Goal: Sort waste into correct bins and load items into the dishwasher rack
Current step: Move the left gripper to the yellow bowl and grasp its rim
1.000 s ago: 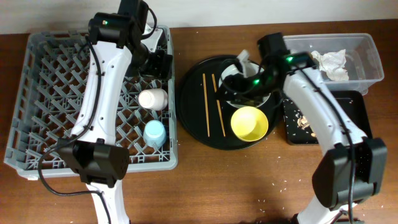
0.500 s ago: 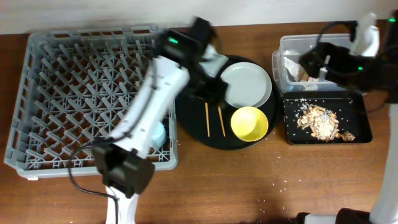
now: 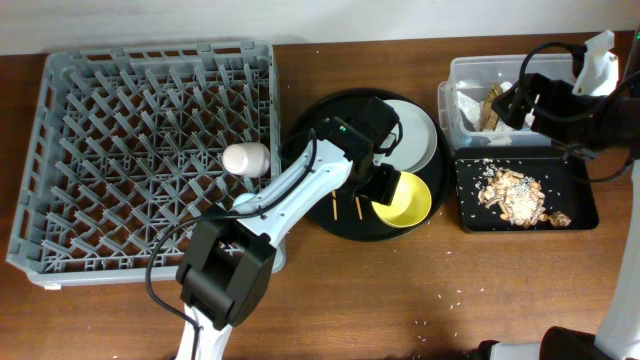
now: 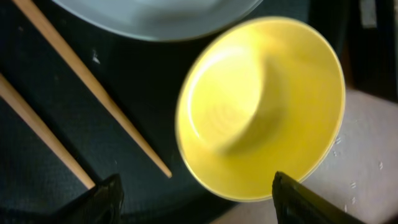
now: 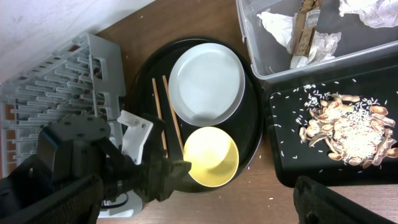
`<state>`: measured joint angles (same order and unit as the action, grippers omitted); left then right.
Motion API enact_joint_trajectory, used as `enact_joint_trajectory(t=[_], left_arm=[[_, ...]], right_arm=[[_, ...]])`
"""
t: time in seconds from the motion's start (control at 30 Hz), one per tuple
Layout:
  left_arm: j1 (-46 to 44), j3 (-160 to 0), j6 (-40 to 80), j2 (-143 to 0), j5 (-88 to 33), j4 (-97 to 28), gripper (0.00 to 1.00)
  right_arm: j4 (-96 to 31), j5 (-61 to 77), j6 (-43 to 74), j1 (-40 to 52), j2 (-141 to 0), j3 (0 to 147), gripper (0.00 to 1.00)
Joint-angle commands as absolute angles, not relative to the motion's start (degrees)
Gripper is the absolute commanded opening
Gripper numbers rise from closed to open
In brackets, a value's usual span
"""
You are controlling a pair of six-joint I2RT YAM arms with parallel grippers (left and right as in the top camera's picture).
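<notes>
The small yellow bowl's rim by the chopsticks is still below my left gripper's open fingers, so my left gripper will move down onto it next and close.
My left gripper [image 3: 388, 186] is open, its fingertips [image 4: 196, 205] still above the rim of the small yellow bowl [image 4: 261, 112] on the round black tray [image 3: 312, 130]. The pale grey plate [image 3: 410, 135] lies just behind the bowl [image 3: 408, 200]. Two wooden chopsticks [image 4: 93, 93] lie left of the bowl. A white cup [image 3: 246, 158] lies in the grey dishwasher rack [image 3: 120, 120]. The light blue cup is hidden. My right gripper [image 3: 518, 100] is open and empty, high over the clear tub [image 3: 452, 95]; its fingers [image 5: 193, 211] frame the table.
The clear tub [image 5: 249, 37] holds white napkins [image 5: 273, 25] and a brown wrapper scrap [image 5: 305, 28]. The shallow black tray [image 3: 580, 215] in front of it holds tan food leftovers [image 3: 515, 195]. Rice grains are scattered on the table. My left arm [image 3: 290, 195] crosses the rack's right wall.
My left gripper has moved from the plate's left edge toward the front, down toward the yellow bowl. My right arm has moved up from the plate to over the clear tub. The white cup now shows.
</notes>
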<state>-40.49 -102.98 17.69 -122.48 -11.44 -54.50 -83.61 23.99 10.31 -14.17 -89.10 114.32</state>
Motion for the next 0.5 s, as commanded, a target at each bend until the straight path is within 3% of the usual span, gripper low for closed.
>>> enact_joint_trajectory(t=[0.0,0.27,0.47], left_arm=[[-40.51,-101.34,22.94,-124.36,-8.49,-52.18,0.75],[-40.51,-101.34,23.59,-127.61,-9.19,-49.19,0.49],[-40.51,-101.34,24.1,-128.6,-9.21,-48.14,0.47]], right_arm=[[-83.66,23.27,9.85,-14.26,-89.25,114.39,0.99],[-83.66,23.27,9.85,-14.26,-89.25,114.39,0.98],[-83.66,23.27,9.85,-14.26,-89.25,114.39,0.98]])
